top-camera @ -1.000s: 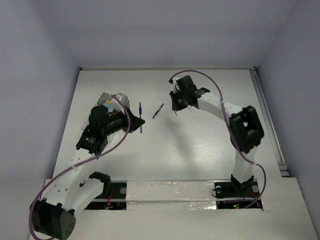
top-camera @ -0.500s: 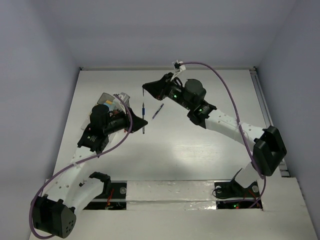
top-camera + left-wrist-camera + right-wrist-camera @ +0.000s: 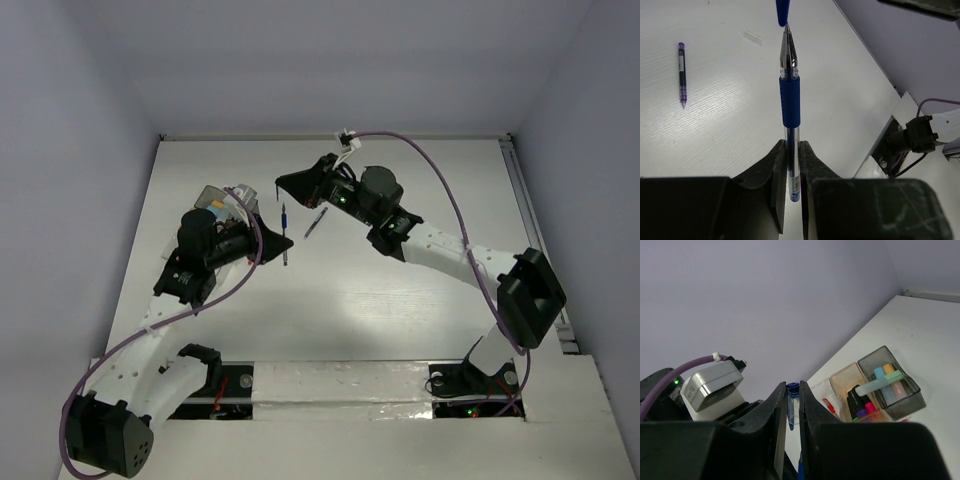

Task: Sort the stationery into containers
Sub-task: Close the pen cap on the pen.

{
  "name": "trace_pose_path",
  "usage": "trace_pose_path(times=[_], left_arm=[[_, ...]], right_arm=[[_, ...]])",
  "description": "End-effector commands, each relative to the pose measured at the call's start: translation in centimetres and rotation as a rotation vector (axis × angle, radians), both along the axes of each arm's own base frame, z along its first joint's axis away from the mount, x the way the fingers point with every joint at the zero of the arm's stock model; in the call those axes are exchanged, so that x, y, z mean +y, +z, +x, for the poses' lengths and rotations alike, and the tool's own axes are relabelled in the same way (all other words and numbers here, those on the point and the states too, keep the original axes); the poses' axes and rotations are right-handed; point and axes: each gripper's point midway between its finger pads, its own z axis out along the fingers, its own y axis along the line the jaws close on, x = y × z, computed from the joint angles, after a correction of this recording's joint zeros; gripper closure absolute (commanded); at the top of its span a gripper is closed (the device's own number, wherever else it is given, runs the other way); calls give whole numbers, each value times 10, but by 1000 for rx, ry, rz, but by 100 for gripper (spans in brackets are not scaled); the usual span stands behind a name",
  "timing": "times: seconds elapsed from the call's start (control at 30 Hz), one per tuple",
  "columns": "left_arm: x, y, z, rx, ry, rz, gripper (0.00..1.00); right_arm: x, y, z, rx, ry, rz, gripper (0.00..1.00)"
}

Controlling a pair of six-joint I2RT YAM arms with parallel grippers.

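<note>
I need to put the blue cap in my right gripper onto the tip of the blue pen next. Then I need to move my left gripper to the left in the top view, to the clear container holding a red pen [image 3: 224, 274], lower the blue pen and let go of it.
My left gripper [image 3: 792, 143] is shut on the rear end of a blue pen [image 3: 790, 95], whose bare metal tip points away from the jaws. My right gripper [image 3: 793, 386] is shut on a small blue pen cap [image 3: 792, 405]. In the left wrist view that cap [image 3: 782, 11] hangs just beyond the pen's tip. From above, the right gripper [image 3: 282, 183] sits just behind the pen [image 3: 284, 228] and the left gripper [image 3: 281, 241]. The containers [image 3: 867, 371] hold several highlighters, dark markers and a red pen. A purple pen [image 3: 316, 222] lies on the table.
The containers [image 3: 212, 193] stand at the back left, close behind my left arm. A small clear piece [image 3: 753, 37] lies on the white table beyond the pen. Grey walls close in the left, back and right sides.
My right arm has swung left across the table with the cap, from right of the purple pen to just over the blue pen's tip. The left gripper has barely moved.
</note>
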Motion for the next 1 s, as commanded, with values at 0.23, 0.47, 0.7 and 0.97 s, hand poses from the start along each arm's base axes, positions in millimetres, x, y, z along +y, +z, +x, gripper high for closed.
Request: trace_pose_path(times=[0.23, 0.47, 0.7, 0.97], left_arm=[[3, 18, 2, -77, 13, -25, 100], [6, 19, 4, -80, 27, -27, 100], [11, 22, 7, -91, 56, -32, 100], [13, 25, 8, -99, 63, -39, 100]], right_arm=[[2, 2, -11, -29, 14, 34, 100], [1, 1, -13, -28, 22, 34, 100], [7, -16, -29, 4, 70, 19, 100], [10, -48, -47, 41, 93, -39, 100]])
